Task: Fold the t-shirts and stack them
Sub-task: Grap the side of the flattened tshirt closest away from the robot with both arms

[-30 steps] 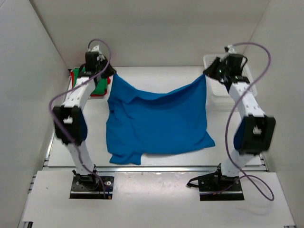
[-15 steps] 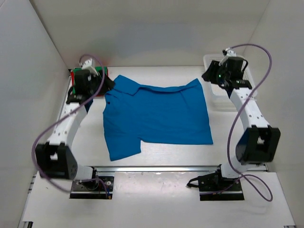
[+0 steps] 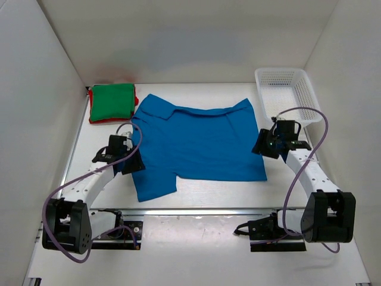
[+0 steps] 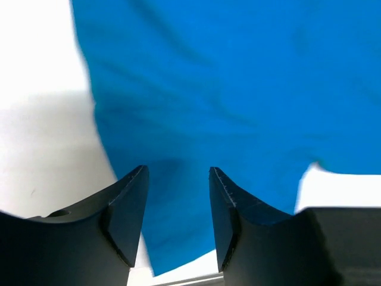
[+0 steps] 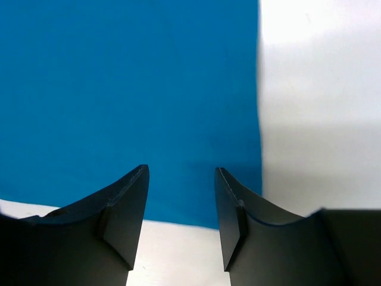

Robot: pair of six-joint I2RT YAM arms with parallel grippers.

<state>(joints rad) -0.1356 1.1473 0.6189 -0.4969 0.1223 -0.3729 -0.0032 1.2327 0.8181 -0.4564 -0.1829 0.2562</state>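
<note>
My left gripper's open fingers go back and down to the blue sleeve's outer edge (image 3: 138,189) (image 4: 149,253) next, since the sleeve lies unfolded.
A bright blue collared t-shirt (image 3: 196,143) lies spread flat in the middle of the table, collar at the back left. It fills the left wrist view (image 4: 238,89) and the right wrist view (image 5: 119,89). A folded green t-shirt (image 3: 112,102) rests at the back left on a red one (image 3: 90,109) that shows only an edge. My left gripper (image 3: 134,164) hovers open over the blue shirt's left sleeve, nothing between its fingers (image 4: 128,202). At the shirt's right edge my right gripper (image 3: 260,147) is open and holds nothing, as its fingers (image 5: 128,202) show.
A white mesh basket (image 3: 286,95) stands at the back right, just behind the right arm. White walls close in the table on the left, back and right. A metal rail (image 3: 196,210) runs along the table's front edge.
Both grippers let go of the blue shirt's far corners and drew back toward the near side. The shirt dropped from hanging to lying flat. The green stack and the basket came into full view.
</note>
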